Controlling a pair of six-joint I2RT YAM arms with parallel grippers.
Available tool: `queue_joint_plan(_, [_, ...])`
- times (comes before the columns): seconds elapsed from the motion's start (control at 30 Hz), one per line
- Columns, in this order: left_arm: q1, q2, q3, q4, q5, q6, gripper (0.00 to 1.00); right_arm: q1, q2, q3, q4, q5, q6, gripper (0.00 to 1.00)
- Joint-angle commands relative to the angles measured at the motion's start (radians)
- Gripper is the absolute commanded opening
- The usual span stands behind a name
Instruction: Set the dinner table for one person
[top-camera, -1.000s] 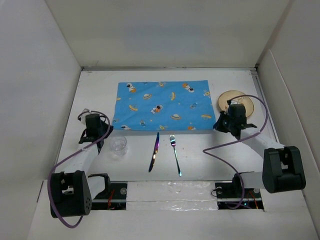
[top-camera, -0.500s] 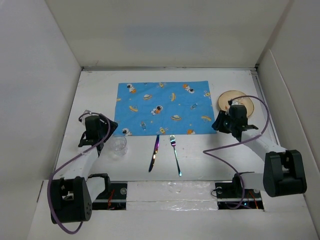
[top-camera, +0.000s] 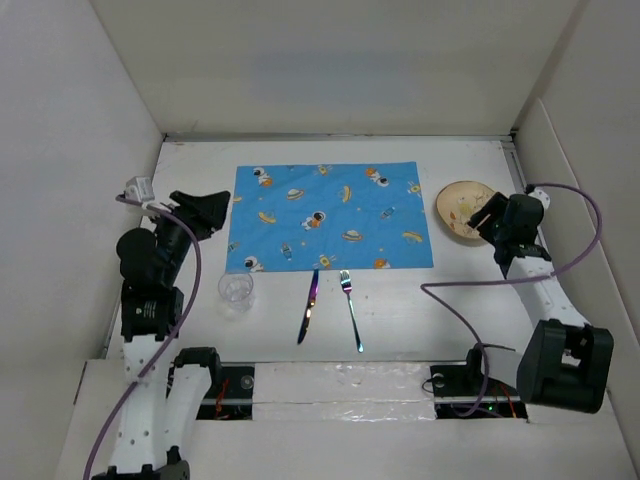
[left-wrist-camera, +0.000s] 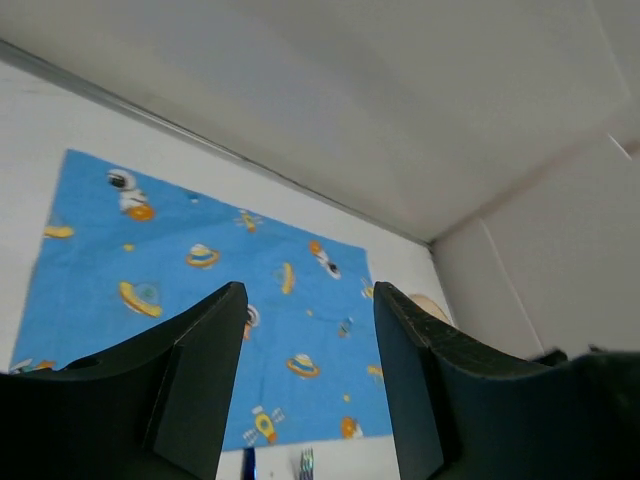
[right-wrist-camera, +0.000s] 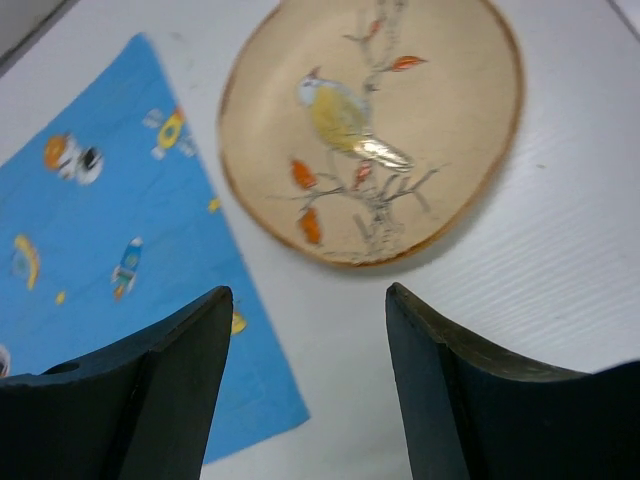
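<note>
My right gripper is open above the beige plate's near rim (top-camera: 476, 237) (right-wrist-camera: 455, 224), and next it will lower its fingers astride it and close where bare tabletop leaves room.
The dinner table (top-camera: 400, 310) is the white tabletop. A blue space-print placemat (top-camera: 330, 215) lies flat at its middle. A beige plate with a bird picture (top-camera: 456, 205) sits just right of the mat. Below the mat lie a knife (top-camera: 309, 305) and a fork (top-camera: 350, 308), with a clear glass (top-camera: 236, 292) to their left. My left gripper (top-camera: 215, 205) hangs open and raised above the mat's left edge. In its wrist view the gripper (left-wrist-camera: 310, 295) is empty over the mat (left-wrist-camera: 180, 230). My right gripper (right-wrist-camera: 307, 295) is open and empty beside the plate (right-wrist-camera: 400, 110).
White walls enclose the table on the left, back and right. The right arm's cable (top-camera: 590, 225) loops near the right wall. The arm bases stand at the near edge. The left wrist view shows a sliver of the plate (left-wrist-camera: 432, 308).
Both grippers opened and let go of the placemat's lower corners. The left arm rose almost straight up. The right arm swung right, to the plate.
</note>
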Motion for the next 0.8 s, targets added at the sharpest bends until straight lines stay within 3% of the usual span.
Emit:
queue_joint_plan(0.0, [-0.005,-0.055,-0.101,0.026,0.259,-0.005,0.52,-0.07,0.091,-0.014,0.122,-0.005,0.102,0.68])
queue_joint_plan(0.07, [-0.005,-0.101,-0.177,0.073,0.332,-0.038,0.52,-0.125,0.14,-0.014,0.141,-0.035,0.123,0.68])
queue_joint_plan(0.13, [-0.005,-0.126,-0.189,0.019,0.364,0.02,0.52,-0.153,0.21,0.002,0.136,-0.057,0.139,0.68])
queue_joint_plan(0.27, [-0.095,-0.158,-0.155,-0.105,0.257,0.126,0.52,-0.187,0.28,0.023,0.139,-0.048,0.171,0.66])
queue_joint_plan(0.6, [-0.224,-0.153,-0.155,-0.101,0.156,0.148,0.51,-0.207,0.404,0.063,0.138,-0.057,0.303,0.6])
queue_joint_plan(0.77, [-0.256,-0.176,-0.136,-0.114,0.094,0.151,0.51,-0.216,0.464,0.135,0.098,-0.111,0.32,0.49])
